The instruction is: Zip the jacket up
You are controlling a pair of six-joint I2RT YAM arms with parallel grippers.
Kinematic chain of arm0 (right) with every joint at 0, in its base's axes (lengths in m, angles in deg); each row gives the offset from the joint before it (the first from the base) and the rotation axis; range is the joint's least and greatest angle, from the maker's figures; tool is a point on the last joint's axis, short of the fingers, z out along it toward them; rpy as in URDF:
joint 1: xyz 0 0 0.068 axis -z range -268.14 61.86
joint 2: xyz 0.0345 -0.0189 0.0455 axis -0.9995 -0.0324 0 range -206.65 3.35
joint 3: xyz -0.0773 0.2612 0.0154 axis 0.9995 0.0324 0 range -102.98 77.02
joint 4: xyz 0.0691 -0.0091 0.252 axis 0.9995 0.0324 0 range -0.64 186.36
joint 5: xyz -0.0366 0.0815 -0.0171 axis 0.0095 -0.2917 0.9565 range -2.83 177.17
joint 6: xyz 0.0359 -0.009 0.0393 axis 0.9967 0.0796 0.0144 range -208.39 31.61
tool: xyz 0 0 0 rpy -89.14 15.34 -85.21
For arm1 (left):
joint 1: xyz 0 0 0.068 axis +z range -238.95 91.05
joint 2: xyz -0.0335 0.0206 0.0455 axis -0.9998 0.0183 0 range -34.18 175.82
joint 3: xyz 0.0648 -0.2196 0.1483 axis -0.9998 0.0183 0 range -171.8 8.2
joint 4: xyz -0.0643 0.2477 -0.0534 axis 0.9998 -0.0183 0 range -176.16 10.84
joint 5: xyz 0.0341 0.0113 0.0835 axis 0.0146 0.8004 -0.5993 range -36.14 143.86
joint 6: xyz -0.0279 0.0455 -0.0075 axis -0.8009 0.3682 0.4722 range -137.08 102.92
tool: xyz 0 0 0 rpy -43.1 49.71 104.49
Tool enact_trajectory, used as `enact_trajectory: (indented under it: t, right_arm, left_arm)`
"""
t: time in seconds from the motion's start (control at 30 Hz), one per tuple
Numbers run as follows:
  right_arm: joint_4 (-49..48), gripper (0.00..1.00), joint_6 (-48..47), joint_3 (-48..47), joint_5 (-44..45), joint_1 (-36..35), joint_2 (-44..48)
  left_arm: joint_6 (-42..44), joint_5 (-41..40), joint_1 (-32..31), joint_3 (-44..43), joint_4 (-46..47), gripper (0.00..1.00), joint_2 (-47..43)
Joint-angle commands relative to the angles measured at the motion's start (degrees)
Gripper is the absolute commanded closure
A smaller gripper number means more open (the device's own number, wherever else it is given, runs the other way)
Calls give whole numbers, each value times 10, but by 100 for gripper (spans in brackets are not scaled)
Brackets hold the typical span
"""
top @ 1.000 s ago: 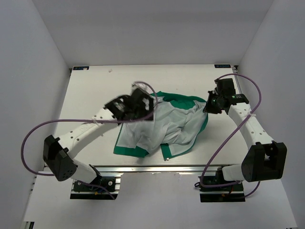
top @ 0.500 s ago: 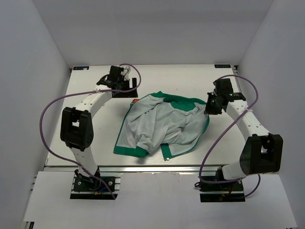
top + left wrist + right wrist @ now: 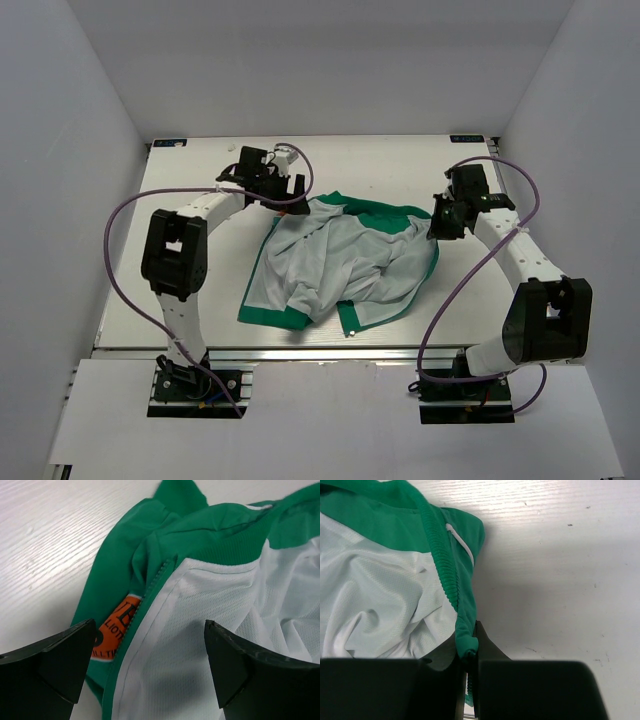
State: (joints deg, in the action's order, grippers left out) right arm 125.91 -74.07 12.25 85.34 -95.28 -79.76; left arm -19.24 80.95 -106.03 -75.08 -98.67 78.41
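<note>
The jacket (image 3: 340, 262) lies crumpled, so I next need to raise my right gripper, lower it to the left in the top view, by the jacket's far green edge (image 3: 347, 197), and let go.
The green jacket (image 3: 340, 262) lies crumpled and open in the middle of the table, its light grey lining facing up. My left gripper (image 3: 285, 190) is open and empty, just above the jacket's far left corner. In the left wrist view the zipper edge (image 3: 157, 577) and the orange patch (image 3: 117, 630) lie between the spread fingers (image 3: 55, 655). My right gripper (image 3: 437, 225) is shut on the jacket's green right edge. In the right wrist view the pinched fold (image 3: 467, 642) sits between the closed jaws, next to the ribbed hem (image 3: 440, 555).
The white table (image 3: 223, 258) has a metal rail along its near edge (image 3: 330, 350). White walls enclose the back and both sides. Purple cables loop from both arms, the left one (image 3: 115, 260) over the table's left side.
My left arm moved back and down from over the jacket's left side to the jacket's far left corner. The right gripper has kept its hold.
</note>
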Motion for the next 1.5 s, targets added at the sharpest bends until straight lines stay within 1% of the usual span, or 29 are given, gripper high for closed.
enact_trajectory:
  t: [0.0, 0.1, 0.13, 0.17, 0.23, 0.33, 0.37, 0.4, 0.47, 0.5, 0.53, 0.57, 0.6, 0.63, 0.67, 0.7, 0.77, 0.83, 1.0, 1.07, 1.1, 1.13, 1.2, 1.23, 1.27, 1.3, 1.33, 1.37, 1.47]
  right_arm:
    - [-28, 100, -14, 4, -28, 2, 4]
    - [-30, 100, -18, 3, -40, 3, 3]
    - [-30, 100, -18, 4, -41, 2, 3]
    - [-30, 100, -18, 4, -42, 2, 2]
    - [-30, 100, -21, 5, -44, 2, 3]
    - [-32, 100, -21, 7, -43, 2, 6]
    - [-32, 100, -21, 7, -42, 2, 5]
    - [-31, 100, -22, 5, -42, 2, 3]
    - [-30, 100, -21, 0, -42, 2, 1]
    - [-30, 100, -20, -1, -42, 3, 1]
    - [-30, 100, -20, -1, -42, 2, 0]
    - [-31, 100, -21, -2, -42, 2, 0]
    - [-31, 100, -20, -2, -42, 2, 1]
    - [-32, 100, -20, -2, -45, 2, 1]
    - [-32, 100, -19, -2, -46, 2, 1]
    - [-32, 100, -20, -1, -47, 3, 3]
    - [-32, 100, -20, 2, -48, 2, 9]
    - [-36, 100, -19, 3, -45, 2, 15]
    - [-37, 100, -20, 3, -42, 2, 20]
    - [-37, 100, -20, 2, -42, 2, 19]
    - [-36, 100, -20, 1, -42, 2, 17]
    - [-37, 100, -20, 0, -42, 2, 16]
    - [-37, 100, -20, 0, -42, 2, 15]
    - [-36, 100, -20, 0, -41, 3, 14]
    - [-37, 100, -19, 0, -41, 2, 14]
    - [-37, 100, -19, -2, -40, 2, 14]
    - [-36, 100, -19, -2, -40, 2, 14]
    - [-35, 100, -22, -6, -41, 2, 17]
    - [-35, 100, -21, -11, -47, 2, 28]
  left_arm:
    - [49, 104, -1, -53, 46, 2, 26]
    - [66, 142, 0, -104, 28, 2, 79]
    - [70, 147, 0, -124, 14, 2, 96]
    - [72, 152, 0, -162, -12, 2, 129]
    - [80, 157, -1, -194, -38, 2, 156]
    - [95, 196, 0, -215, -64, 8, 180]
    - [97, 204, 0, -209, -61, 12, 177]
    - [97, 211, 0, -190, -56, 22, 172]
    - [94, 210, 0, -168, -40, 38, 149]
    - [94, 210, 0, -159, -35, 49, 140]
    - [94, 212, -1, -140, -30, 52, 120]
    - [94, 218, -1, -133, -22, 53, 109]
    - [92, 227, 0, -127, -19, 51, 98]
    - [92, 234, 0, -117, -12, 46, 81]
    - [91, 247, -1, -113, -8, 39, 72]
    - [87, 257, 0, -108, -4, 30, 66]
    - [87, 277, 0, -98, 3, 21, 54]
    - [85, 278, 0, -96, -4, 17, 56]
    - [100, 270, 0, -117, -55, 18, 96]
    - [102, 266, -1, -115, -66, 27, 101]
    - [104, 257, 0, -114, -68, 29, 102]
    - [104, 252, 0, -112, -69, 39, 101]
    - [104, 242, 0, -109, -68, 50, 96]
    - [104, 235, 0, -107, -64, 59, 93]
    - [102, 234, 0, -105, -62, 78, 90]
    - [76, 212, 0, -101, -47, 100, 80]
    - [76, 212, 0, -101, -47, 100, 80]
    - [58, 189, -1, -97, -34, 100, 68]
    - [29, 164, 0, -86, -6, 100, 37]
